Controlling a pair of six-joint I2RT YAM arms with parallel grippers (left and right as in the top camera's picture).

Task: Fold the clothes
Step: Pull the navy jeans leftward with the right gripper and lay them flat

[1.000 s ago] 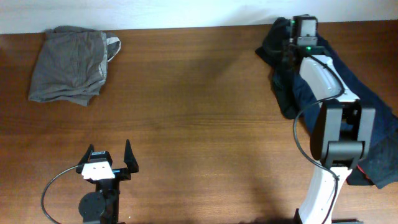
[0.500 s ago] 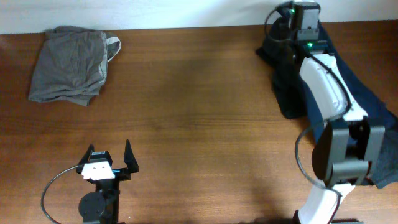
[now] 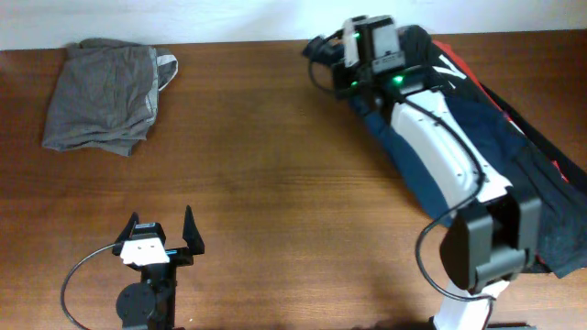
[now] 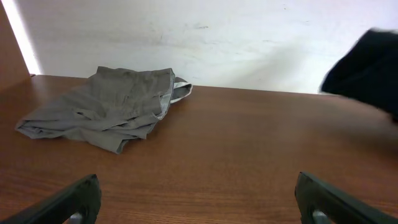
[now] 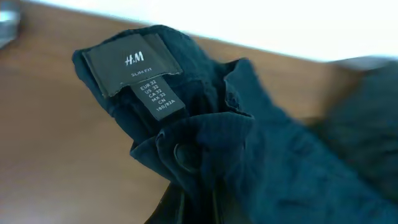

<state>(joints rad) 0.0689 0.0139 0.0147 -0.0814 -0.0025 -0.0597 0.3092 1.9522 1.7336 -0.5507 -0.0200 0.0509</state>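
Observation:
I should move the waistband with my right gripper to the left in the overhead view, then back and down beside the grey garment (image 3: 105, 92), because the table is bare there.
Dark navy denim trousers (image 3: 500, 137) lie along the table's right side, their waistband lifted at the far edge. My right gripper (image 3: 341, 66) is shut on the waistband; the wrist view shows the dark cloth (image 5: 261, 155) bunched between my fingers, with a grey size label (image 5: 134, 71) and a button. The fingers are mostly hidden by cloth. A folded grey garment (image 3: 105, 92) lies at the far left, also in the left wrist view (image 4: 109, 109). My left gripper (image 3: 163, 240) rests open and empty near the front edge.
The wooden table (image 3: 275, 183) ends at a white wall at the back. A black cable loops beside the left arm's base (image 3: 78, 275). Red trim (image 3: 449, 55) shows on a separate black garment near the right arm.
My right gripper has swung left along the far edge, dragging the trousers' waistband with it and spreading the cloth. The left arm and grey garment have not moved.

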